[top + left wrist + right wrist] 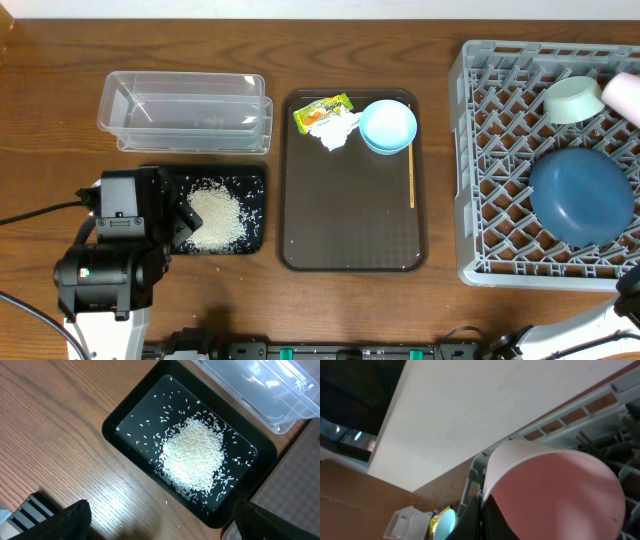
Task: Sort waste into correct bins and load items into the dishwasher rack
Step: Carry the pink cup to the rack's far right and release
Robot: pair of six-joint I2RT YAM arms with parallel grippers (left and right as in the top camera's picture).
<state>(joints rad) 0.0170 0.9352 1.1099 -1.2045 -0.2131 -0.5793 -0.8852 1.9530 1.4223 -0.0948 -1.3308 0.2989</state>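
The pink cup needs to go back down toward the dark-blue bowl in my right gripper next, and then my right gripper needs to let it go at the open rack slots [616, 136] there.
The rice [214, 219] lies heaped in the black tray [255, 180]; it also shows in the left wrist view [192, 455]. My left gripper [165, 527] is open and empty, over the wood at the tray's [125, 415] edge. The clear tub [185, 110] stands behind it. The snack wrapper [322, 111], tissue [338, 131], light-blue bowl [388, 126] and chopstick [411, 176] lie on the brown tray [350, 240]. The grey rack [478, 180] holds the mint-green bowl [572, 100] and dark-blue bowl [581, 196]. My right gripper [482, 520] is shut on the rim of the pink cup [555, 495], over the rack's far right [624, 97].
The left arm's body [115, 250] covers the table at the front left. The right arm [630, 290] comes up at the front right, past the rack's corner. A pale wall fills the upper part of the right wrist view.
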